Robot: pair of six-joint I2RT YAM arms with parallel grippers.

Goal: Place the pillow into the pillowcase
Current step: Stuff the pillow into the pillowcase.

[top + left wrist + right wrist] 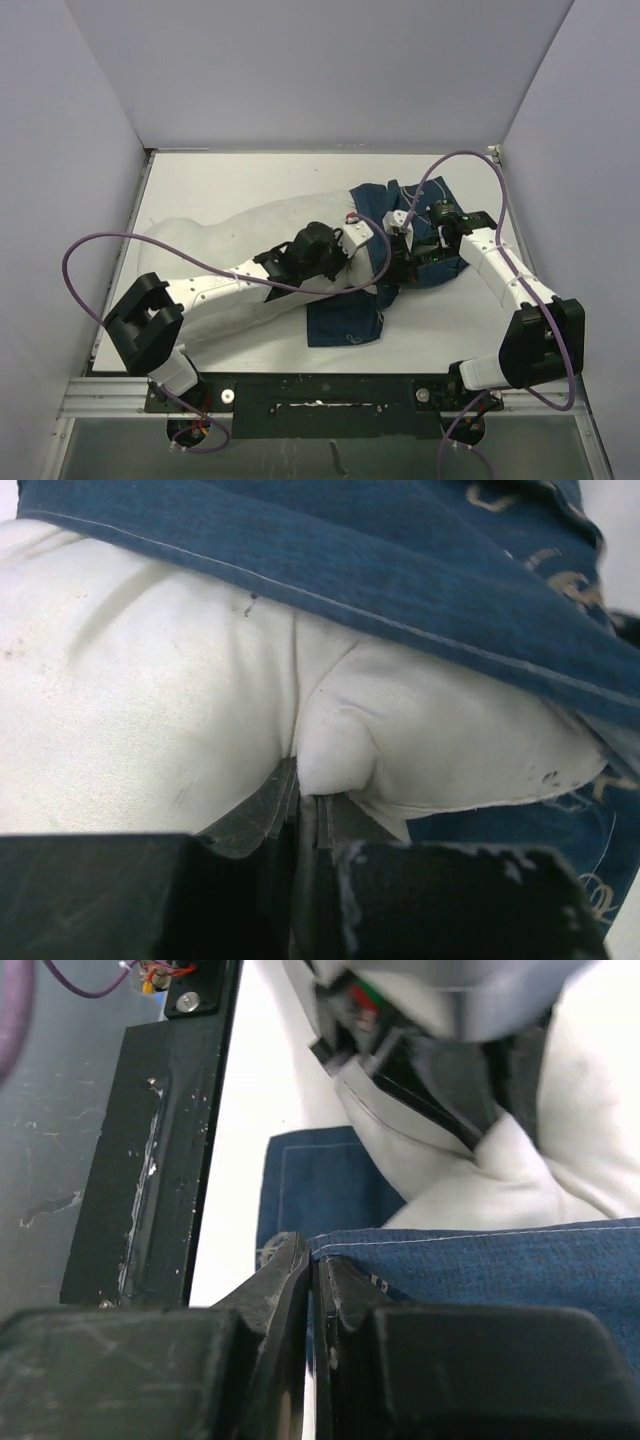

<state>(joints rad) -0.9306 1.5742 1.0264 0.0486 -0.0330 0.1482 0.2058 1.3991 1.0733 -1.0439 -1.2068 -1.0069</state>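
Note:
I should next lift the pillow cloth that is still outside with my left gripper toward the pillowcase's opening (pixel 376 246) (pixel 335 608), to the gripper's right in the top view, and then let go of it while it is still raised.
The white pillow (pixel 230 255) lies across the table's left and middle, its right end tucked into the mouth of the navy pillowcase (pixel 345 322). My left gripper (pixel 308 794) is shut on a pucker of pillow (pixel 150 700) cloth, just under the pillowcase (pixel 400 570) hem. My right gripper (pixel 314 1256) is shut on the stitched edge of the pillowcase (pixel 500 1260), with blue cloth between its jaws. The pillow (pixel 520 1175) bulges out above that edge, and the left gripper's body (pixel 430 1050) sits close over it. Both grippers meet at the sack's opening, near the table's middle right.
A black base rail (pixel 300 395) runs along the near edge. White walls (pixel 320 70) enclose the table on three sides. Purple cables (pixel 470 160) loop over both arms. Bare tabletop (pixel 250 180) shows behind the pillow.

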